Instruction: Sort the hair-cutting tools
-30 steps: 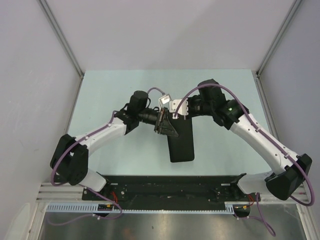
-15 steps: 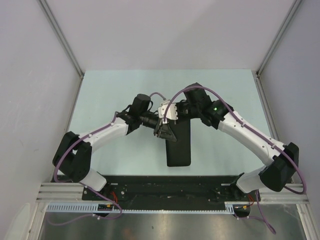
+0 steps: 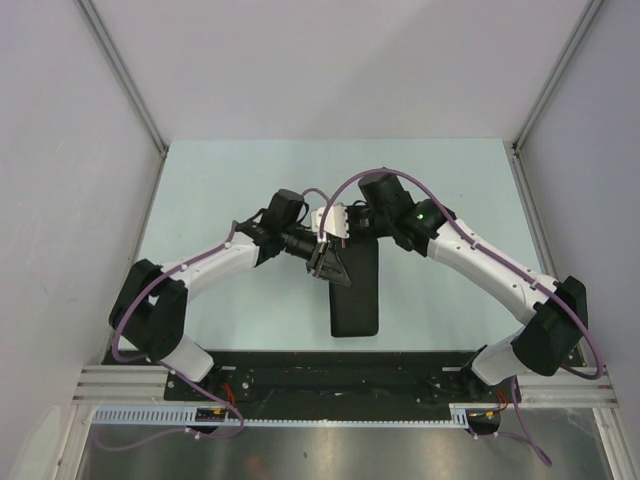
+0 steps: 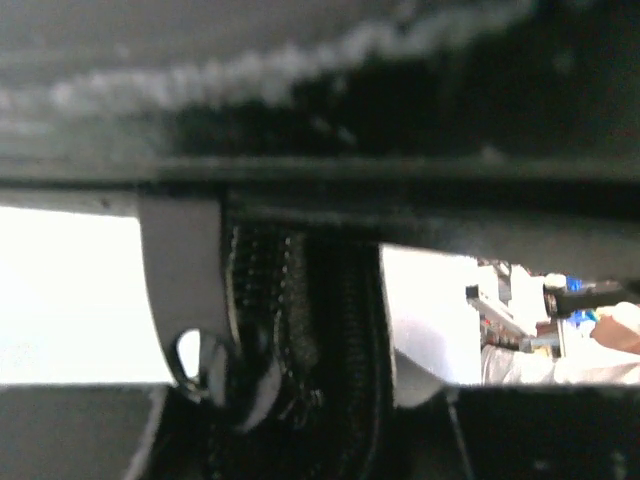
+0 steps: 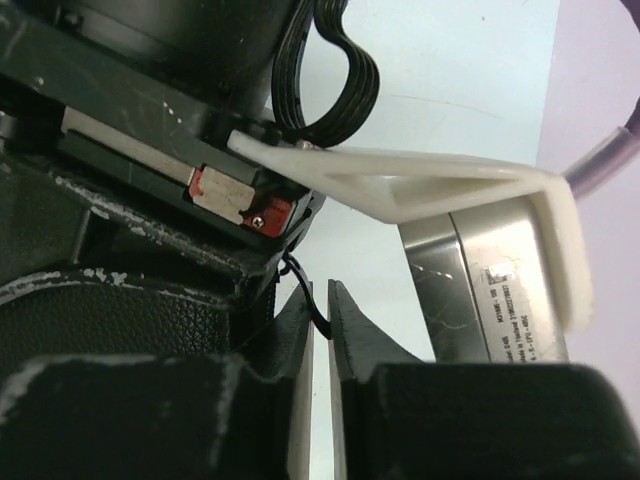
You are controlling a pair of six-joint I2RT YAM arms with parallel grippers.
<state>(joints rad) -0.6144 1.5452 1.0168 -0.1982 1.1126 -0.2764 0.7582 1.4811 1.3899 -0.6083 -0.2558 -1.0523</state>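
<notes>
Open tabletop lies below and outward of my left gripper. My left gripper should next carry the case [image 3: 358, 298] outward, lower it and let go of the case's zipper edge there.
A flat black fabric case [image 3: 358, 298] is held up over the table's middle. My left gripper [image 3: 333, 264] is shut on its far left corner; the left wrist view shows the case's zipper edge [image 4: 345, 330] between its jaws [image 4: 300, 335]. My right gripper [image 3: 338, 240] is at the same corner, right against the left one. In the right wrist view its jaws [image 5: 320, 300] stand almost together on a thin black zipper pull cord [image 5: 297, 275]. The scissors and combs are out of view.
The pale green table [image 3: 220, 190] has grey walls on both sides and at the back. The black base rail [image 3: 330, 375] runs along the near edge. The left arm's wrist camera housing [image 5: 480, 290] fills the right wrist view.
My right arm has swung left and brought its gripper to the case's far corner beside the left gripper. The case has shifted slightly to the left.
</notes>
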